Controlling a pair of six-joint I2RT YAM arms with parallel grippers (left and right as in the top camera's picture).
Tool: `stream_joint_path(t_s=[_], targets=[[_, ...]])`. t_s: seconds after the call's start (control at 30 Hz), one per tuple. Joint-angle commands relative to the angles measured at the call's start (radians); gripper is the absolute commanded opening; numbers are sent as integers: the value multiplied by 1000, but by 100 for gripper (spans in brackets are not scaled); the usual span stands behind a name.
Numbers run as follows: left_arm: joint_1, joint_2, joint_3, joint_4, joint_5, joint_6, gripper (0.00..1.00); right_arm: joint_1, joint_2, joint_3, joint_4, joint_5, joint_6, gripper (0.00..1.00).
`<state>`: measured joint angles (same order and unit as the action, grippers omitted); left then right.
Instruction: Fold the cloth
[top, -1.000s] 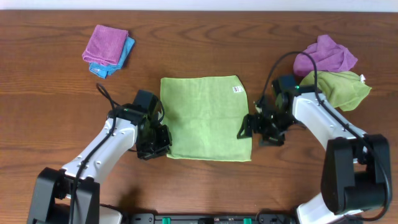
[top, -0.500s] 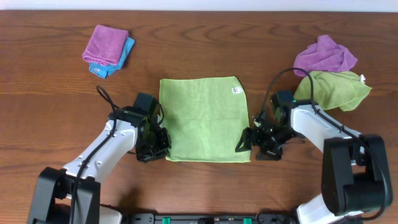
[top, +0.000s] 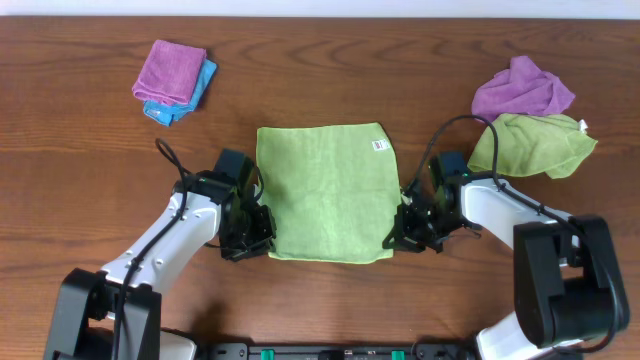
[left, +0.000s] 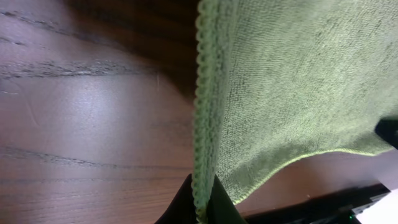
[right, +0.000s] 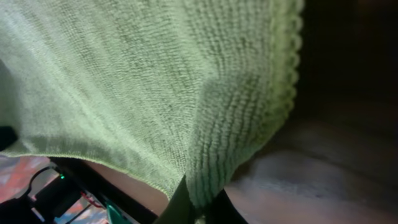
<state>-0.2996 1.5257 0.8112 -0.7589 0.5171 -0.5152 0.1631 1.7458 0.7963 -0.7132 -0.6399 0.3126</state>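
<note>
The cloth is still spread, and the tagged far corner (top: 377, 128) lies outward of my right gripper. My right gripper will next rise outward and go down to release over it.
A light green cloth (top: 325, 190) lies spread on the brown table, a white tag near its far right corner. My left gripper (top: 262, 240) is shut on the cloth's near left corner; in the left wrist view the stitched hem (left: 204, 137) runs down between the two dark fingertips (left: 186, 205). My right gripper (top: 397, 238) is shut on the near right corner, and in the right wrist view the bunched cloth (right: 186, 93) is pinched between its fingers (right: 177, 208). Both near corners are slightly lifted off the table.
A folded purple cloth on a blue one (top: 172, 75) lies at the far left. A crumpled purple cloth (top: 522, 88) and a crumpled green cloth (top: 530, 142) sit at the far right, just beyond my right arm. The table's front edge is a good way nearer than both grippers.
My right gripper slid left to the cloth's near right corner and closed on it. The near right corner has pulled in slightly. The left gripper kept its hold, barely moving.
</note>
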Motion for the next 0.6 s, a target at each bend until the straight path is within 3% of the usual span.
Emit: stream_joint_path(t_s=[0.0, 0.27, 0.57], targets=[[29, -31, 5, -3, 20, 13, 6, 6, -22, -5, 7, 24, 4, 2], [140, -175, 10, 18, 0, -29, 6, 7, -206, 4, 98, 127, 23, 1], [142, -167, 10, 201, -70, -151, 6, 9, -220, 4, 358, 166, 95, 1]])
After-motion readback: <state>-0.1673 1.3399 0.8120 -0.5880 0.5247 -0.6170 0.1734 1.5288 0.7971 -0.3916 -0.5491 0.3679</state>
